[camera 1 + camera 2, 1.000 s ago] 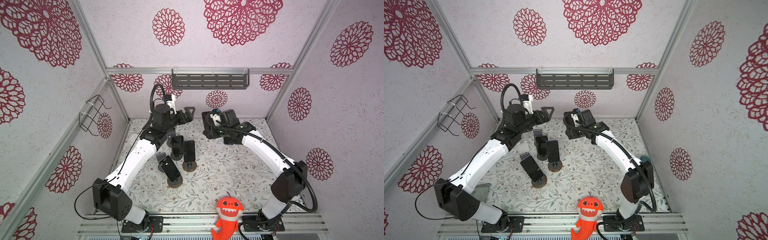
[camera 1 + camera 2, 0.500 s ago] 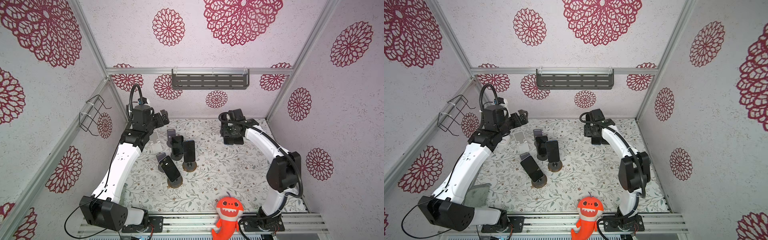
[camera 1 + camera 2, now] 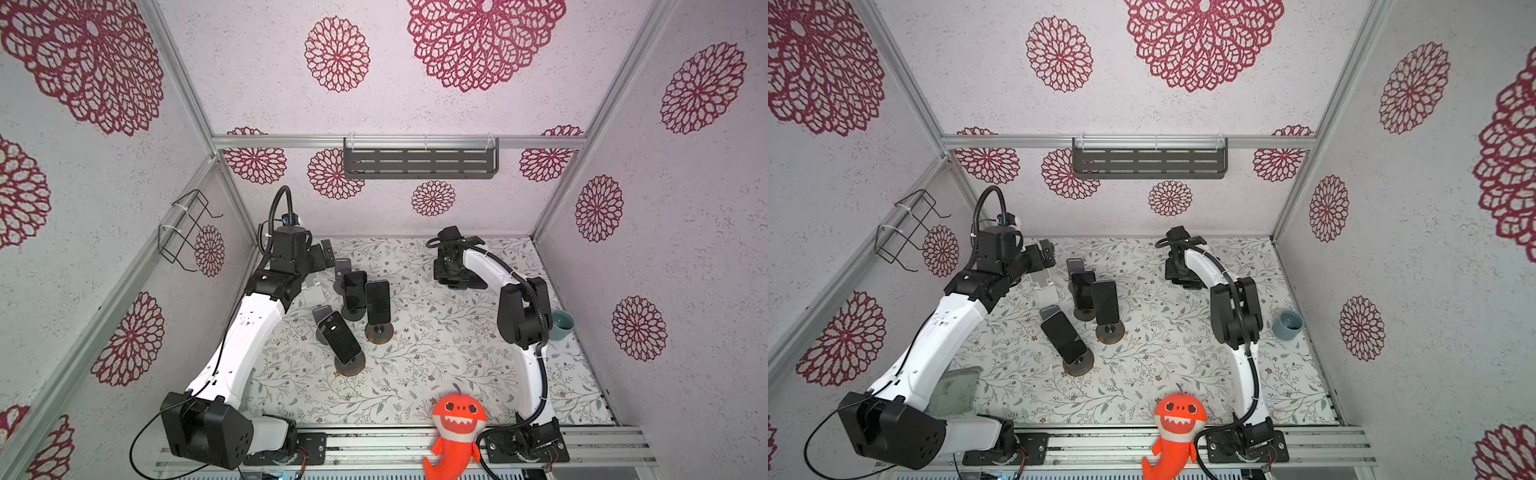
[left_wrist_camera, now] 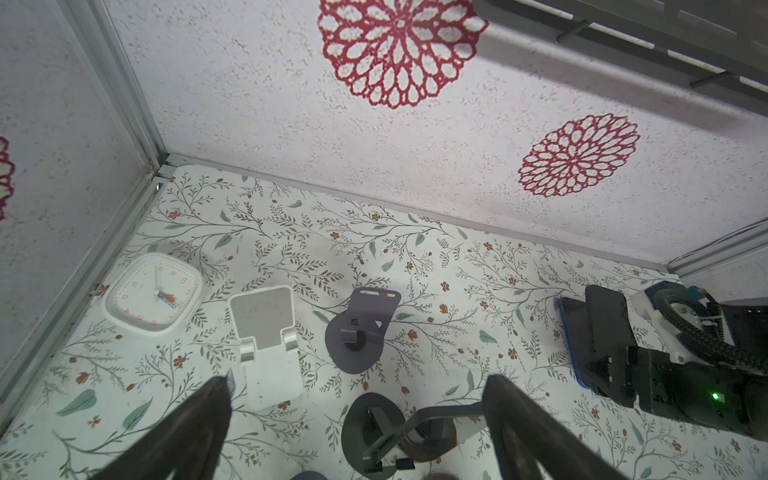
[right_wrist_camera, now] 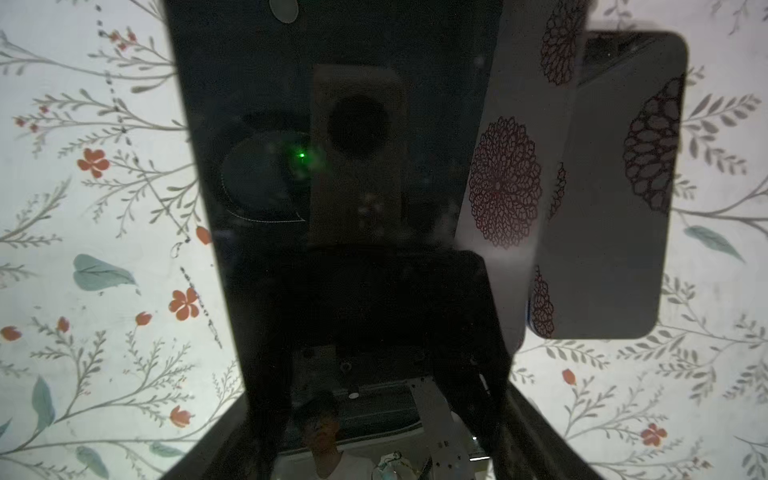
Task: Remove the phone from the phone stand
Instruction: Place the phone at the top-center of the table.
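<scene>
A flat phone lies partly beneath my right gripper's dark phone. I will move toward the phone stands next, lower the dark phone onto the bare tabletop and release it.
Three dark phones stand on round-based phone stands mid-table: a rear one [image 3: 354,289], a right one [image 3: 377,302] and a tilted front one [image 3: 341,337]. Three stands are bare, a white stand [image 4: 266,332] and two grey stands [image 4: 365,324]. My left gripper [image 3: 324,254] hangs open behind them, with nothing between its fingers [image 4: 208,415]. At the back right my right gripper [image 3: 457,277] is low over the table, shut on a dark phone [image 5: 332,166]. That phone partly covers another phone [image 5: 615,187] lying flat on the table.
A white clock [image 4: 151,293] lies in the back left corner. A blue-grey cup [image 3: 562,324] stands by the right wall, and an orange shark plush [image 3: 455,432] sits at the front edge. A green cloth [image 3: 953,390] lies under the left arm. A wire basket [image 3: 185,228] and a shelf [image 3: 419,162] hang on the walls.
My right arm has carried its phone from the middle back to the back right and lowered it. The left arm has pulled back to the left, away from the stands.
</scene>
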Controlling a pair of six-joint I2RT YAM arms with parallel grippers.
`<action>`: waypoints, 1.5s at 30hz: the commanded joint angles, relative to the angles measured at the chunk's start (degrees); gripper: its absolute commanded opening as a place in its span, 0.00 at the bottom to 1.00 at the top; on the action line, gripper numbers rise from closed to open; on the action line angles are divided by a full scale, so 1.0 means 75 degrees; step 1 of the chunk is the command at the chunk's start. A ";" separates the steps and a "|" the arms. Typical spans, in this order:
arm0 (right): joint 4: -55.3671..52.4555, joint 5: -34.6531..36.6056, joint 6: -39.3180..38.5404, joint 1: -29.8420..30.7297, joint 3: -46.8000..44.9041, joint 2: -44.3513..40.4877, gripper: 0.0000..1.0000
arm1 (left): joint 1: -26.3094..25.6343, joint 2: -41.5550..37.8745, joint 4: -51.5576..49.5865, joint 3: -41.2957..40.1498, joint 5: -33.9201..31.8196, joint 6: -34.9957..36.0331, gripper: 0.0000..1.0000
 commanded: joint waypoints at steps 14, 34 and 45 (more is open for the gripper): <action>0.0093 0.0171 0.0300 0.0134 0.1097 0.0814 0.01 | 0.0312 0.0082 0.0172 -0.0010 0.0555 0.0098 0.98; -0.0305 0.0356 0.0468 0.0296 0.1563 0.1485 0.48 | 0.0564 0.0046 0.0190 0.0013 0.0965 0.0024 0.98; -0.0373 0.0401 0.0456 0.0349 0.1490 0.1344 0.69 | 0.0632 0.0059 0.0184 0.0014 0.1029 0.0013 0.98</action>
